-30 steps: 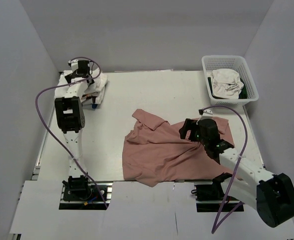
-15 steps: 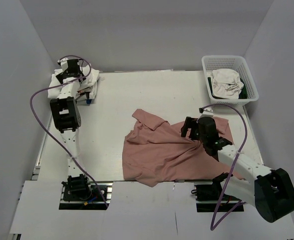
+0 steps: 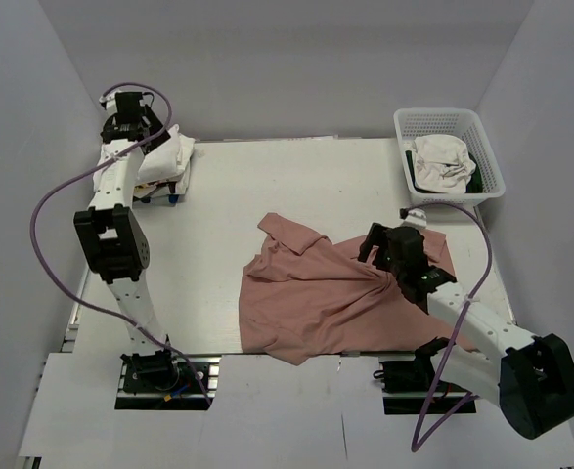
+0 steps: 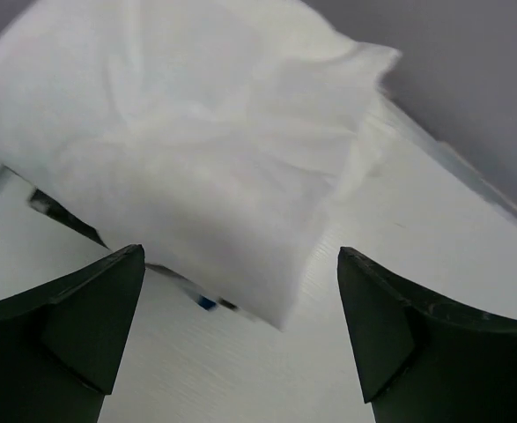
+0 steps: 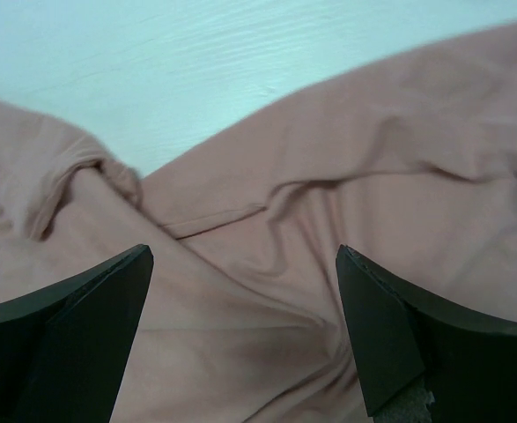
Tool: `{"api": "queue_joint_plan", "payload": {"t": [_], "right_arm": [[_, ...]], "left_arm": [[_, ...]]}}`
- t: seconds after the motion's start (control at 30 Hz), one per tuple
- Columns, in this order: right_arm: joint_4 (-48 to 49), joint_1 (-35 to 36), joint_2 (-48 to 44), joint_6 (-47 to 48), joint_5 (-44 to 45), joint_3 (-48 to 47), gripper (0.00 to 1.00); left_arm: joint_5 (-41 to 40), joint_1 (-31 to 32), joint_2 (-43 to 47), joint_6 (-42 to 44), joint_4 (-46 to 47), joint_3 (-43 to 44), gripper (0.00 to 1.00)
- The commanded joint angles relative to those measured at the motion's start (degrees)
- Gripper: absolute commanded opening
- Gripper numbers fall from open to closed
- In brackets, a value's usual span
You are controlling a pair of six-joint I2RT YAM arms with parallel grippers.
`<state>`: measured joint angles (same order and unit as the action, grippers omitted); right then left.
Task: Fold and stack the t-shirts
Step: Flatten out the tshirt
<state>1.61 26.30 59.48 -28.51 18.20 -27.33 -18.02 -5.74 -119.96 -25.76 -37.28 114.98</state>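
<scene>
My left gripper will next swing back and to the right in the top view, then down onto the pink t-shirt's corner nearest the stack, because that corner sticks out alone.
A large dusty-pink t-shirt lies crumpled on the table at centre right; its print is hidden. My right gripper is open just above its right part, with pink folds between the spread fingers and nothing gripped. A folded white t-shirt lies on a stack at the far left corner and fills the left wrist view. My left gripper is open and empty, raised above that stack. Another white t-shirt lies bunched in the basket.
A white plastic mesh basket stands at the far right, with something dark beside the cloth inside. The folded stack has dark and blue edges under it. Grey walls close in the table on three sides.
My left gripper has risen higher above the folded white t-shirt. The stack has shifted a little left. My right gripper moved slightly right over the pink t-shirt.
</scene>
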Motion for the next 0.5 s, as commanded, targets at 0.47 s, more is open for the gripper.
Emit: {"api": "queue_joint_plan", "payload": {"t": [0.47], "right_arm": [[-18.13,-8.99,-0.33,-10.77,18.54,-7.74,0.90]], "left_arm": [[13.54,25.07,10.54,-6.76,1.86,-28.49,0.84]]}}
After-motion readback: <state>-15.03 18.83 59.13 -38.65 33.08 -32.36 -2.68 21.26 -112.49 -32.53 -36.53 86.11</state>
